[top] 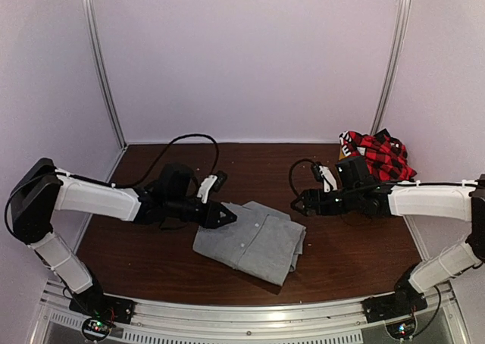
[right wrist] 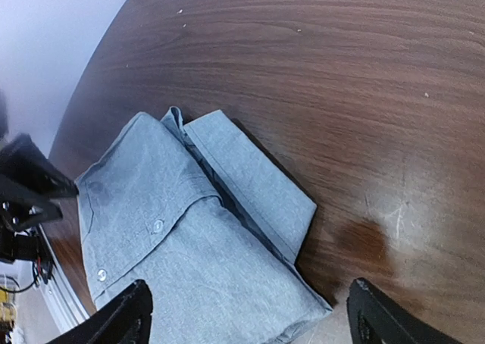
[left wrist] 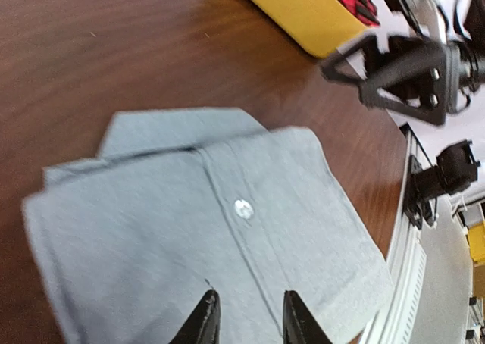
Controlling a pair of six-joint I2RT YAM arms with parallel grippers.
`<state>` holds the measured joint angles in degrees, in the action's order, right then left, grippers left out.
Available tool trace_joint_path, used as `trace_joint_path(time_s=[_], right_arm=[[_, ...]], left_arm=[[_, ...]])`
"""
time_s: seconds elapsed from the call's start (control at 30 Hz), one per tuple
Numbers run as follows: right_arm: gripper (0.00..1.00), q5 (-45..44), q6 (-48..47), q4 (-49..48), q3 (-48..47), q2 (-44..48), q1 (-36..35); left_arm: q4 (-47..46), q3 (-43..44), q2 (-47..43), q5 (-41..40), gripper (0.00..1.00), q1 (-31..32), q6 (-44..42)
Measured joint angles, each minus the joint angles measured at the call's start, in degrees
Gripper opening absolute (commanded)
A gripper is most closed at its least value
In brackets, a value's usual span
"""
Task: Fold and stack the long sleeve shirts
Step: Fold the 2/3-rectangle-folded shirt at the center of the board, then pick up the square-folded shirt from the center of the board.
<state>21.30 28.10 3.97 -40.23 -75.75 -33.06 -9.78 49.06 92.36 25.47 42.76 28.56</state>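
My right gripper moves down and to the left in the top view onto the shirt's far folded edge (top: 267,214) (right wrist: 215,198) by the buttons next, because it lies uncovered.
A light-grey button-front shirt (top: 250,242) lies folded into a rectangle on the wooden table (top: 356,245). It fills only part of the left wrist view (left wrist: 212,223) and the right wrist view (right wrist: 189,238). My left gripper (top: 227,216) hovers over the shirt's left edge, its jaws a little apart and empty (left wrist: 248,317). My right gripper (top: 301,203) is open wide and empty (right wrist: 250,314), just right of the shirt. A red-and-black plaid shirt (top: 383,156) lies bunched at the back right.
A yellow tub (left wrist: 303,10) holds the plaid shirt at the table's back right. A black cable (top: 178,143) loops behind the left arm. White walls surround the table; a metal rail (top: 250,314) runs along the near edge.
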Motion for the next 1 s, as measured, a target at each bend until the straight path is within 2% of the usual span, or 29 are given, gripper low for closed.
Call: trace_joint_path(time_s=[0.1, 0.17, 0.4, 0.67, 1.0], right_arm=[[0.97, 2.86, -2.8, -0.22, -4.68, -6.05, 0.02], [0.98, 5.29, -4.44, -0.22, -7.61, -9.77, 0.04], [0.99, 13.55, -11.74, 1.03, -19.43, -24.02, 0.04], [0.99, 16.92, -19.85, 5.64, -27.89, -34.62, 0.04], [0.99, 17.99, -28.57, 12.22, -36.28, -42.12, 0.04]], left_arm=[[-6.14, -6.36, -0.13, -2.43, 0.29, 6.84, 3.82], [-8.26, -8.2, 0.33, -4.15, 0.29, 9.25, 5.46], [-14.53, -8.87, 5.92, -12.63, 0.29, 16.04, 8.52], [-16.2, -8.87, 9.25, -20.61, 0.28, 19.63, 8.68], [-16.22, -8.52, 9.55, -22.6, 0.28, 19.96, 8.61]])
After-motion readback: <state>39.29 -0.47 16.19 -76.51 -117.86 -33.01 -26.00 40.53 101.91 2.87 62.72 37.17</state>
